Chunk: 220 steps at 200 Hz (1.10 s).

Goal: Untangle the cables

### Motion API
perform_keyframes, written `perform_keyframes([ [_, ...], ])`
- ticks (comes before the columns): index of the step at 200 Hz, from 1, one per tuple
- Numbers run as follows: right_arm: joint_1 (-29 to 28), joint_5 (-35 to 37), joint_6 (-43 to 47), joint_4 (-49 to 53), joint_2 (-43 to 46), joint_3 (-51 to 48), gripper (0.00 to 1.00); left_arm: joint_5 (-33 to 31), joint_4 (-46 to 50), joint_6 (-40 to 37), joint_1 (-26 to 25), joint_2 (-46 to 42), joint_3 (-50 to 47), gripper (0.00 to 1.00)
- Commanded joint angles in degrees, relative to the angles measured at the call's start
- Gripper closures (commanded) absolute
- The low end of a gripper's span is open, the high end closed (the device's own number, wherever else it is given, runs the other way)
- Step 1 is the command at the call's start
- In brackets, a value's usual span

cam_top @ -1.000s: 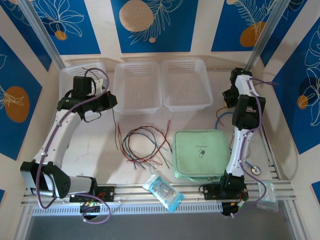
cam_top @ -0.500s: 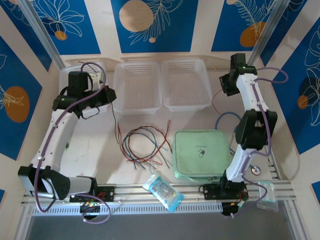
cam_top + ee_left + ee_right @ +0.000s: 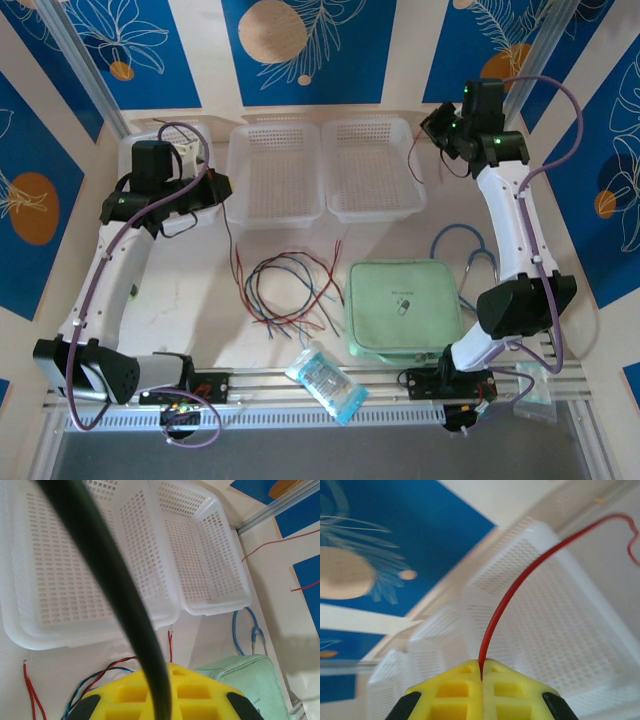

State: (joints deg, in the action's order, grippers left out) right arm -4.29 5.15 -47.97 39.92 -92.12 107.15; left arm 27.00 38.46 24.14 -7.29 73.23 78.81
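Note:
The nearest white mesh basket [image 3: 372, 172] [image 3: 565, 615] is empty, so my right gripper will next move sideways over that basket and go down toward its bottom to release the red cable.
The cables [image 3: 288, 290], thin red, black and blue wires, lie in loose loops on the table between the arms. My left gripper [image 3: 217, 188] is by the left basket and shut on a black cable [image 3: 227, 228] that hangs toward the table. In the left wrist view that black cable [image 3: 115, 580] runs from the yellow jaws of my left gripper [image 3: 167, 669] close past the lens. My right gripper [image 3: 433, 126] is raised at the back right, shut on a red cable [image 3: 411, 158]. In the right wrist view the red cable [image 3: 520, 570] arcs up out of my right gripper [image 3: 481, 663].
Three white mesh baskets stand along the back: left [image 3: 135, 150], middle [image 3: 275, 218], right [image 3: 375, 213]. A green pouch [image 3: 400, 305] lies front right, a blue-tubed stethoscope [image 3: 455, 238] beyond it. A plastic packet [image 3: 325, 380] rests at the front edge.
My right arm has stretched up and back, lifting the red cable off the table to beside the right basket. The left gripper has drifted slightly left with the black cable.

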Motion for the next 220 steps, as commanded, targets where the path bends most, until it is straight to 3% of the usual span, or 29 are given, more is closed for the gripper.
perform_keyframes([
  [1, -1.9, -8.5, 3.3, 0.2, -0.5, 9.3, 1.00, 1.4, -0.9, 0.9, -0.3, -0.9, 0.9, 1.00],
  [49, -7.3, -13.7, 5.2, 1.9, -4.8, 19.7, 1.00, 1.2, -0.7, 1.4, -0.3, -2.7, -0.8, 1.00],
  [84, -7.9, -17.7, 3.5, 0.3, -8.2, 18.8, 1.00, 1.7, -0.8, 2.4, -0.3, -4.1, -2.1, 1.00],
  [135, -7.0, -21.0, 1.1, -5.2, -13.8, 9.8, 1.00, 1.3, -0.4, 2.7, -0.2, -5.1, -2.5, 1.00],
  [170, -3.3, -22.6, 3.4, -6.5, -23.4, 7.1, 1.00, 1.1, -0.2, 2.8, -0.3, -5.2, -1.9, 1.00],
  [191, -1.8, -24.4, 5.2, -4.4, -30.3, 10.7, 1.00, 0.9, 0.5, 2.7, -0.3, -5.0, -0.6, 1.00],
  [220, -2.6, -20.9, 11.7, 1.3, -37.3, 16.9, 1.00, -0.2, 1.0, 2.7, -0.3, -4.3, 1.9, 1.00],
])
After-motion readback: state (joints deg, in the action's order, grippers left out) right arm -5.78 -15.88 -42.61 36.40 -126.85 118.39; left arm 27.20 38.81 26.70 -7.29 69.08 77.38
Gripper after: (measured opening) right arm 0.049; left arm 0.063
